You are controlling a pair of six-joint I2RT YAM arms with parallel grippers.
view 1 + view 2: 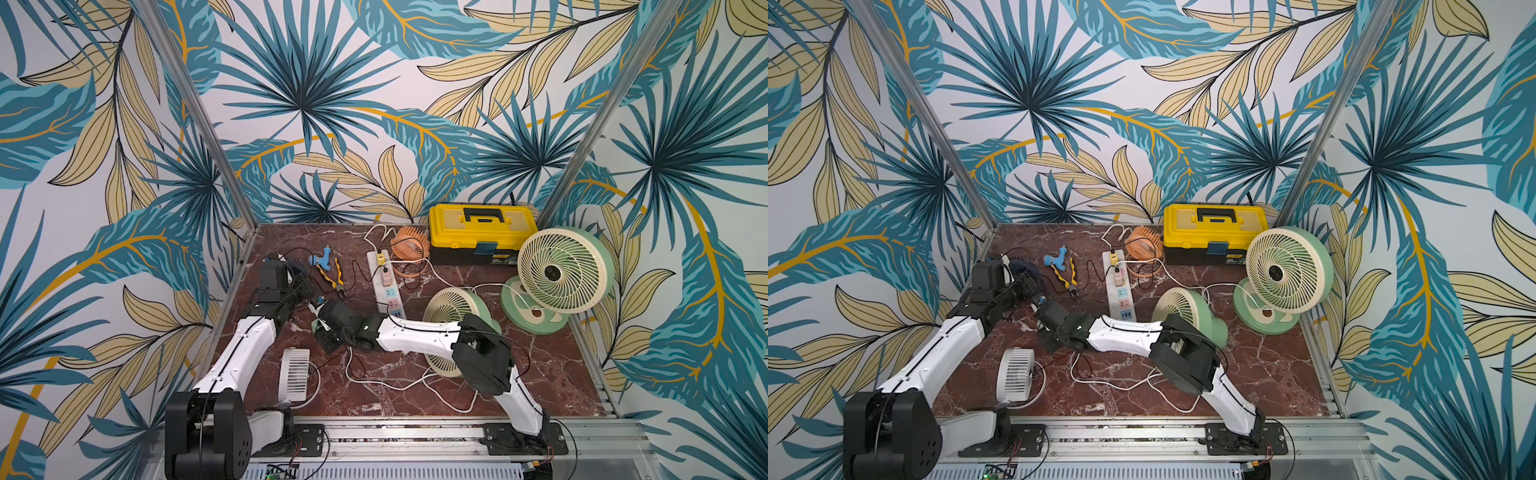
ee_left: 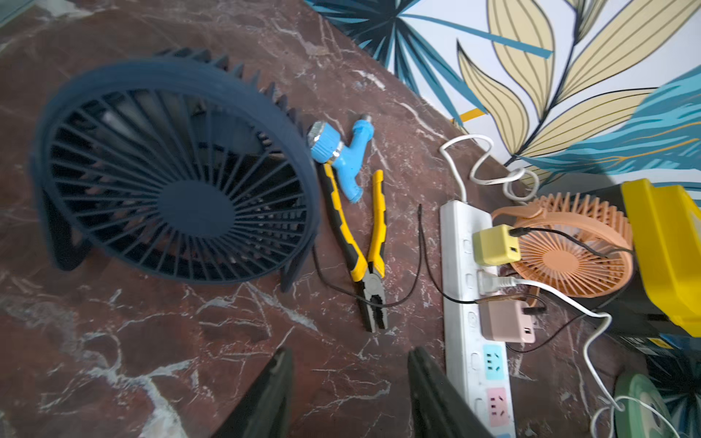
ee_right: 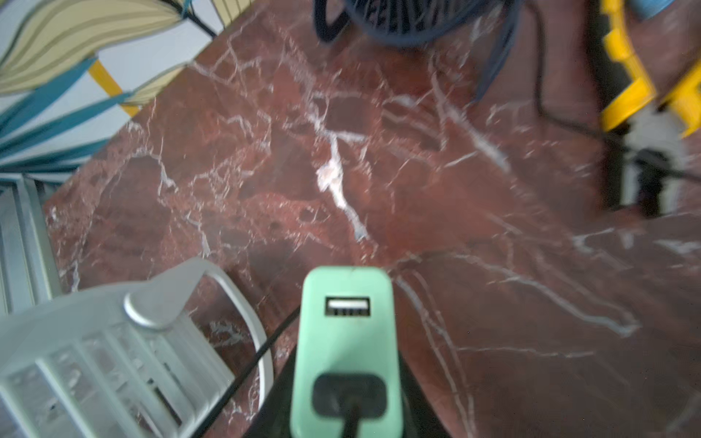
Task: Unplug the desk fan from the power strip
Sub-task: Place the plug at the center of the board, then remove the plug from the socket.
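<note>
I need to lower my right gripper next to the bare marble beside the white desk fan and let go of the mint-green adapter [image 3: 347,341] there, because the marble is clear of the power strip.
The white power strip [image 1: 384,286] [image 1: 1120,286] [image 2: 461,303] lies mid-table with a yellow adapter [image 2: 493,244], a white plug [image 2: 493,282] and a pink adapter [image 2: 504,322] in its sockets. My right gripper [image 3: 347,379] [image 1: 322,328] is shut on a mint-green USB adapter [image 3: 347,341], held off the strip above the table. A black cable leaves the adapter toward the small white desk fan [image 1: 294,374] [image 3: 95,360]. My left gripper [image 2: 349,356] hangs open and empty over bare marble, just left of the strip.
A dark blue fan [image 2: 178,182], yellow pliers [image 2: 364,246] and a blue nozzle [image 2: 341,159] lie left of the strip. An orange fan [image 1: 409,245], a yellow toolbox [image 1: 482,228] and two green fans [image 1: 561,270] [image 1: 453,307] stand to the right. White cords loop across the front.
</note>
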